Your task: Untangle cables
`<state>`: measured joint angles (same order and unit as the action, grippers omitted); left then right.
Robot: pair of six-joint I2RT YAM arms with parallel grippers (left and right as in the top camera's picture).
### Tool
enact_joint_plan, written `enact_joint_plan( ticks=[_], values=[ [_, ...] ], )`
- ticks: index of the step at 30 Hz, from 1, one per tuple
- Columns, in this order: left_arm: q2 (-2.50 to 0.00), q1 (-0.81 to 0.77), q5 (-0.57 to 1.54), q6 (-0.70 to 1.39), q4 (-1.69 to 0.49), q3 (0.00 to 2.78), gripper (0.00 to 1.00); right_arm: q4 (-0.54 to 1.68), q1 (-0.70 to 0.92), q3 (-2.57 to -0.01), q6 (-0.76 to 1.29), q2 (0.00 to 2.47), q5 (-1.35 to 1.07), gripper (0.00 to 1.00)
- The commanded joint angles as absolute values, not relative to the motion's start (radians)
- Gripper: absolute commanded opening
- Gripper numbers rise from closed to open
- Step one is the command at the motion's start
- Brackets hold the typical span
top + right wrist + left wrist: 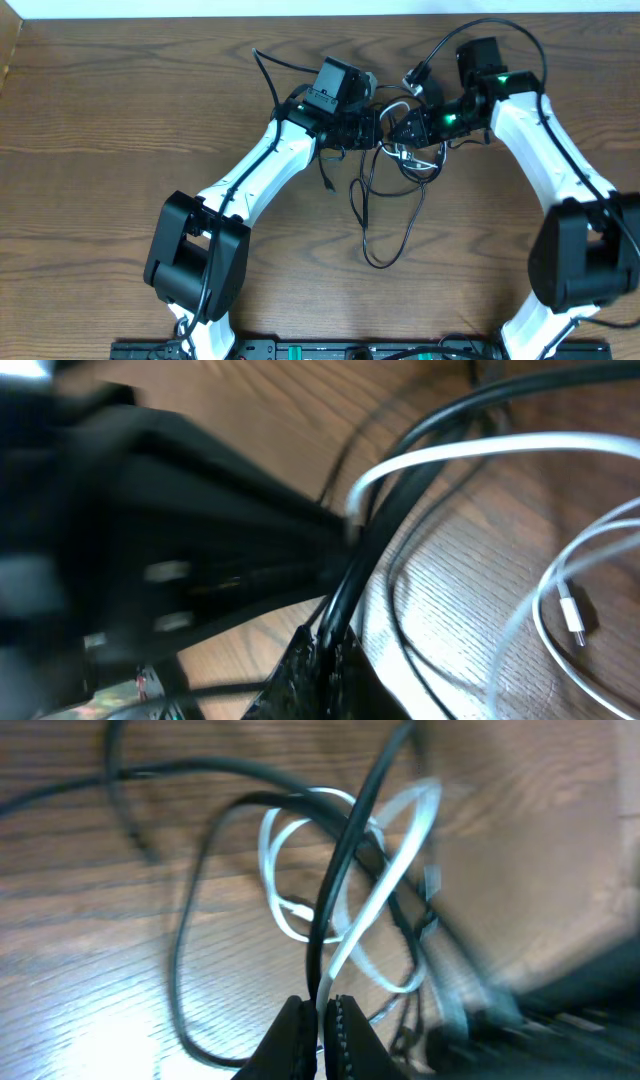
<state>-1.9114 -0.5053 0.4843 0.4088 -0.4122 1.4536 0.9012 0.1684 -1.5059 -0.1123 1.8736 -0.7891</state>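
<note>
My left gripper next pulls on the white cable [425,160], up and toward bare wood to the gripper's left in the overhead view, but the cable will slip out and its coil will stay among the crossed black loops. The gripper then opens empty.
The thin black cable [372,215] and thin white cable [425,160] lie looped and intertwined at the table's far middle, between both arms. My left gripper [372,128] is shut on both the white cable [345,935] and the black cable [340,870], which rise from its tips [320,1010]. My right gripper [392,128] faces it almost tip to tip and is shut on the black cable [385,525] at its tips [325,645]. The white cable [470,450] arcs beside it, and its silvery-white plug [570,615] lies on the wood.
A thicker black cord [270,75] fixed to the left arm curves at the far middle-left. Another arm cord [495,30] loops over the right arm near the far edge. A long black loop [385,255] trails toward the table's centre. Bare wood [90,130] lies left.
</note>
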Motion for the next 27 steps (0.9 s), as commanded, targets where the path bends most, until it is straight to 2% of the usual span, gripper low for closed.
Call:
enact_joint_plan(
  ticks=[1, 9, 12, 15, 17, 27],
  values=[
    [-1.934, -0.508, 0.406, 0.425, -0.418, 1.457, 0.08, 0.901, 0.175, -1.524, -0.11, 1.733, -0.875, 0.01],
    [-1.934, -0.508, 0.405, 0.424, -0.417, 1.457, 0.07, 0.906, 0.16, -1.524, -0.11, 1.649, -0.858, 0.01],
    [-1.933, -0.499, 0.373, 0.421, -0.419, 1.457, 0.08, 0.925, 0.16, -1.524, -0.068, 1.657, -0.72, 0.01],
    [-1.912, -0.47, 0.373, 0.41, -0.425, 1.457, 0.07, 0.944, 0.16, -1.522, 0.037, 1.674, -0.454, 0.01],
    [-1.833, -0.422, 0.377, 0.393, -0.435, 1.457, 0.08, 0.957, 0.16, -1.52, 0.048, 1.704, -0.366, 0.01],
    [-1.372, -0.282, 0.376, 0.386, -0.362, 1.457, 0.07, 0.958, 0.192, -1.517, 0.043, 1.892, -0.364, 0.01]
  ],
)
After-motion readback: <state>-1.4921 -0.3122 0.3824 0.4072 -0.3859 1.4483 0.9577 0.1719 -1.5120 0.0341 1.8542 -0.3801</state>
